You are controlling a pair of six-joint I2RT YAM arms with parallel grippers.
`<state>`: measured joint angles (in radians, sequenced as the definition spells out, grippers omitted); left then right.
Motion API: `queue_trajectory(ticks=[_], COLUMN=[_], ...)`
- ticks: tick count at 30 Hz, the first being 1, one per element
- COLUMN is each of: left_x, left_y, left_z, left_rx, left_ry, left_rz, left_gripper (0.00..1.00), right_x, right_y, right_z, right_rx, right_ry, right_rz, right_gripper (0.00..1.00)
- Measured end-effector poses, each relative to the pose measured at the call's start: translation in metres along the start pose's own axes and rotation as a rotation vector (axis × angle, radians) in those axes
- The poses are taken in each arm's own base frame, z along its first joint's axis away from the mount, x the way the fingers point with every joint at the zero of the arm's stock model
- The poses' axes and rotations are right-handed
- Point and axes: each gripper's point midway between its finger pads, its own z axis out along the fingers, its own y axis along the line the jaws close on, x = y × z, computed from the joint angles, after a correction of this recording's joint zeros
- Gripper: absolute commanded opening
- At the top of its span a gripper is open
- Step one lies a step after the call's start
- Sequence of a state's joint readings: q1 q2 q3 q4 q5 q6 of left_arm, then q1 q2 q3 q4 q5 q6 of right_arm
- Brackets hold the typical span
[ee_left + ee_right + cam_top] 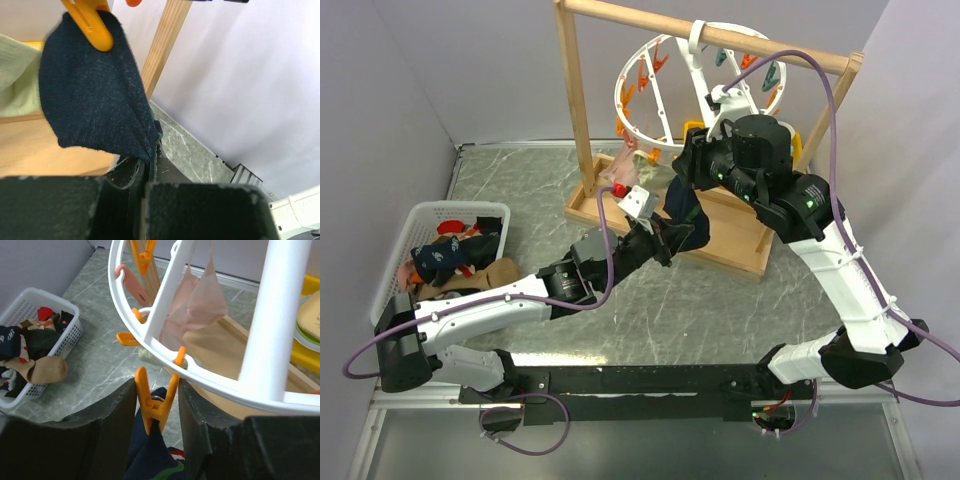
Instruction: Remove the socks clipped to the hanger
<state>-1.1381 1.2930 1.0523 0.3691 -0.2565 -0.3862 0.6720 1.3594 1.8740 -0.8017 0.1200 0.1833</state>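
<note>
I should pull the navy sock to the left in the top view with my left gripper and release it above the loose socks, because they are in the white basket.
The white ring hanger [665, 85] hangs from the wooden rail. A navy sock [95, 95] hangs from the hanger by an orange clip [152, 407]. My left gripper [150, 156] is shut on the sock's lower tip, below the ring [670, 238]. In the right wrist view my right gripper [156, 385] straddles that clip. Its fingers press on both clip handles, and the navy sock [150, 455] hangs below. A pale pink sock [200, 300] is also clipped to the hanger [167, 290].
A white basket [420, 215] with several loose socks sits at the left; its wall [15, 310] also shows in the right wrist view. The wooden frame's post [578, 100] and base [740, 250] stand close behind both grippers. A pale green sock [17, 75] hangs beside the navy one.
</note>
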Motion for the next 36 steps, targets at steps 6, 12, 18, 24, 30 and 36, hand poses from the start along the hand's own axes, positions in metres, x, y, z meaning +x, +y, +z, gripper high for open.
queue_trajectory(ticks=[6, 12, 18, 24, 30, 36], left_x=[0.007, 0.022, 0.045, 0.024, -0.043, -0.107], left_y=[0.003, 0.012, 0.047, 0.139, 0.250, 0.293], left_z=[-0.003, -0.022, -0.052, -0.084, -0.150, -0.238], left_rx=[-0.013, -0.034, -0.176, -0.561, -0.970, -1.245], left_ry=[0.034, 0.087, 0.164, 0.212, 0.114, -0.065], left_rz=[0.014, 0.004, 0.017, 0.096, 0.106, 0.109], left_gripper=[0.01, 0.01, 0.01, 0.01, 0.01, 0.01], right_x=[-0.001, -0.003, -0.007, -0.006, -0.012, -0.021], right_y=[-0.002, -0.009, -0.016, -0.025, -0.034, -0.048], right_z=[0.000, -0.003, -0.012, -0.021, -0.034, -0.051], right_rx=[0.012, 0.050, 0.083, 0.121, 0.161, 0.202], right_ry=[-0.003, -0.016, -0.040, -0.055, -0.089, -0.129], right_rz=[0.002, 0.002, 0.006, 0.008, 0.017, 0.029], right_gripper=[0.39, 0.37, 0.37, 0.38, 0.39, 0.39])
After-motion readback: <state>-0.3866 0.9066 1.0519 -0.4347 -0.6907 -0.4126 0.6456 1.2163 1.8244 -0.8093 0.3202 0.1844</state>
